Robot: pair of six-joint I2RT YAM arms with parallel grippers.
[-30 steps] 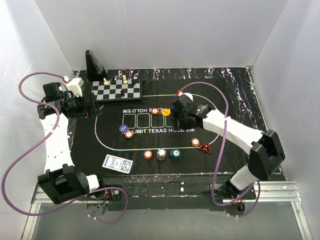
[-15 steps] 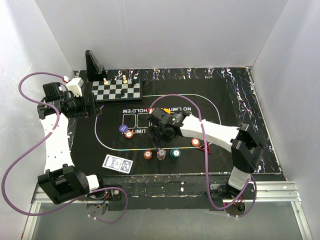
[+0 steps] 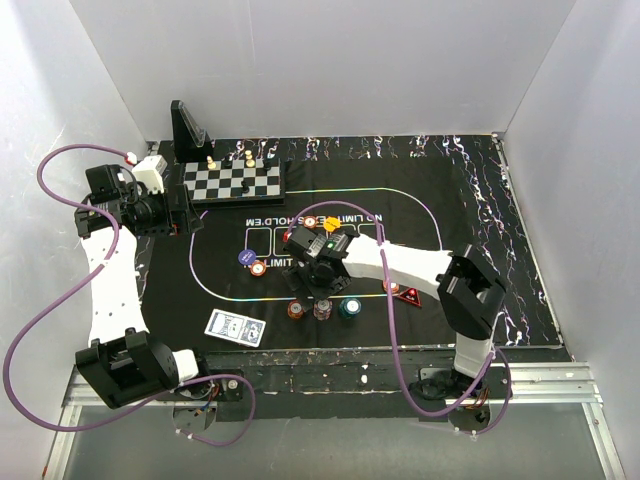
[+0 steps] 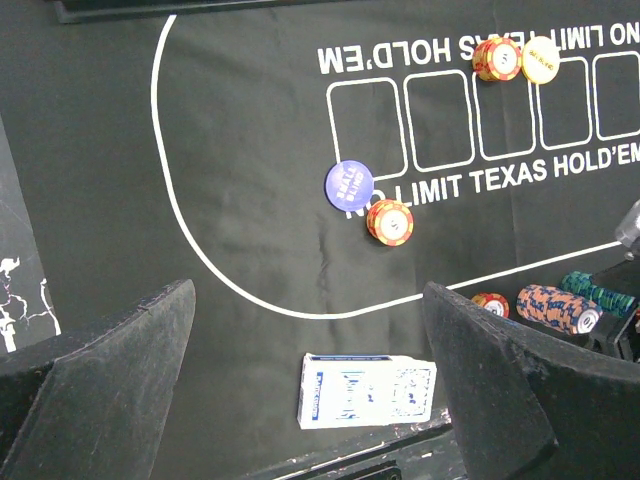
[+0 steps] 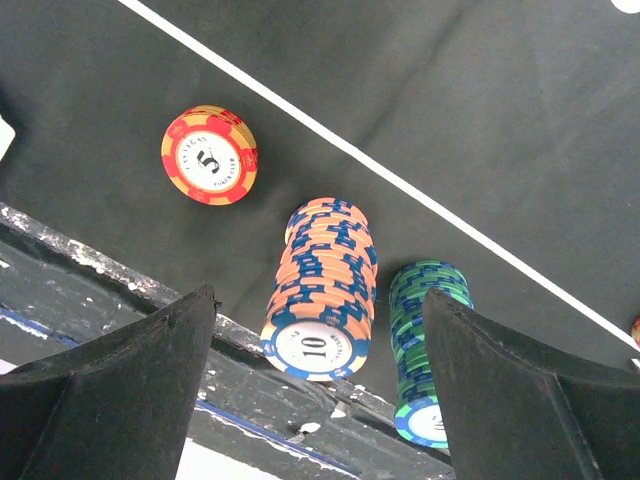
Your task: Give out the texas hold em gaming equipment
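Note:
The robot's right gripper will move down slightly around the top of the orange-and-blue stack just below it, since its open fingers are already on either side of those chips.
Three chip stacks stand in a row at the mat's near edge: orange point(image 3: 296, 309), pale pink point(image 3: 322, 310) and teal point(image 3: 349, 307). My right gripper point(image 3: 318, 287) hovers open just above the middle one. In the right wrist view that tall orange-and-blue "10" stack point(image 5: 322, 290) sits between the open right gripper point(image 5: 318, 296), untouched, with a green stack point(image 5: 425, 340) and a red "5" chip point(image 5: 209, 154) beside it. My left gripper point(image 3: 185, 215) is open at the left, high over the card deck point(image 4: 367, 390), blue disc point(image 4: 349, 183) and an orange chip point(image 4: 389, 221).
A chessboard point(image 3: 235, 182) with pieces lies at the back left beside a black stand point(image 3: 188, 128). A yellow disc point(image 3: 331, 224) and an orange chip point(image 3: 310, 222) lie mid-mat. A red triangular marker point(image 3: 409, 295) and another chip point(image 3: 392, 287) lie right. The table's front edge point(image 5: 150, 290) is close.
The right arm swung from the far middle of the mat toward me and down over the near chip row, its jaws widening. The left arm stayed still.

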